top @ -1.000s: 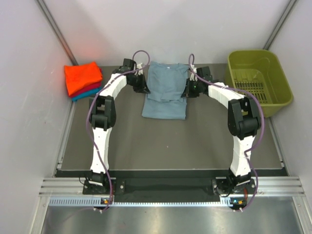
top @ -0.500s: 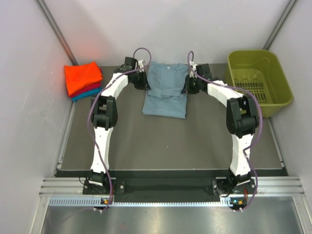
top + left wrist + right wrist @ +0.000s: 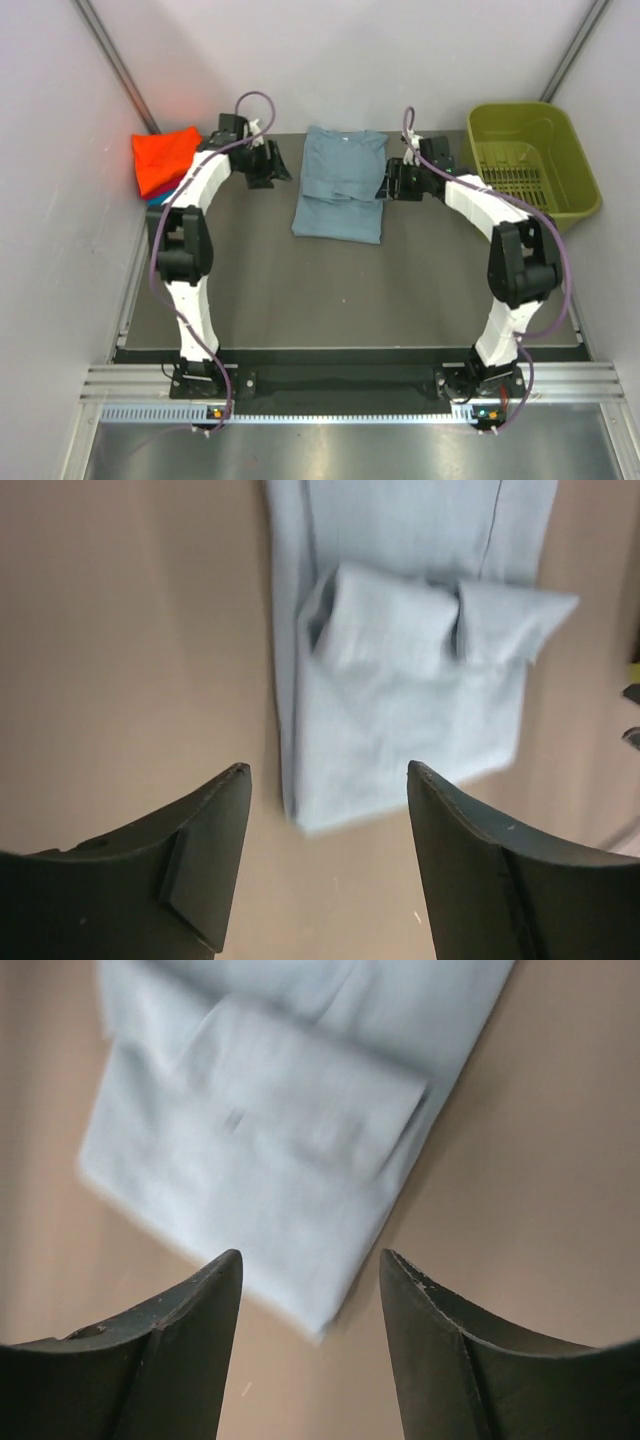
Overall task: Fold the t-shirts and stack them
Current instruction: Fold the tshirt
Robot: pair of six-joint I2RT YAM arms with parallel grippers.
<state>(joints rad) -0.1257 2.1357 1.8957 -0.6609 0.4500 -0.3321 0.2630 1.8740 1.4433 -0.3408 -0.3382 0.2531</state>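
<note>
The shirt's near corner facing the stack [image 3: 297, 232] [image 3: 304, 822] lies below and back of my left gripper, so next my left gripper should lower and draw back to close on it.
The dusty grey-blue t-shirt [image 3: 340, 185] lies flat at the back middle of the mat, its sleeves folded in over the body. My left gripper [image 3: 268, 165] hovers off the shirt's left edge, open and holding nothing. In the left wrist view the shirt [image 3: 400, 680] lies beyond the spread fingers of the left gripper [image 3: 328, 767]. My right gripper [image 3: 388, 182] hangs at the shirt's right edge, also open. Its wrist view shows a corner of the shirt [image 3: 270, 1140] below the parted right gripper [image 3: 311, 1253]. A folded stack with a bright orange t-shirt [image 3: 165, 155] on top sits at the back left.
An olive-green plastic basket [image 3: 575, 215] stands at the back right, just beyond the right arm. White walls close in the mat on the left, right and back. The left arm's elbow reaches close to the orange stack.
Both grippers went from shut to open and let go of the grey-blue shirt. The left arm swung left, away from the shirt. The right arm drew back slightly to the right.
</note>
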